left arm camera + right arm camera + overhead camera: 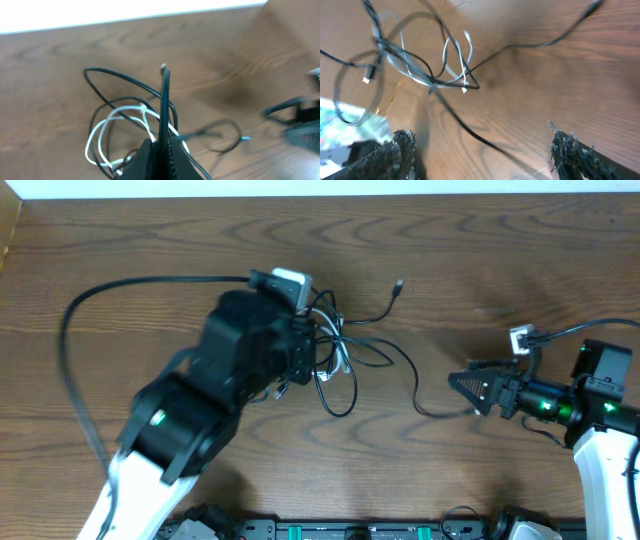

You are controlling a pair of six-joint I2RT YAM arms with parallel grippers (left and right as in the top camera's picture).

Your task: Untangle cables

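Note:
My left gripper rises next and draws back over the bare wood nearer my base, and the black cable will slip out of it on the way and drop by the white loops.
The cables [340,350] lie in a tangle of thin black cords and one white cord at the table's middle. My left gripper [312,356] is raised high above the tangle's left side, mostly hidden under its own arm. In the left wrist view that gripper [161,143] is shut on a black cable [164,100] that stands straight up from the jaws, with white cable loops [100,134] behind. One black cord trails right [418,385] toward my right gripper [462,385]. My right gripper [480,136] is open wide, and that black cord [465,127] runs untouched between its fingers [572,152].
A thick black arm cable [68,340] loops across the table's left. One loose plug end [399,284] points toward the back. A black equipment rail [350,530] lines the front edge, and the table's far edge [320,194] meets a white wall.

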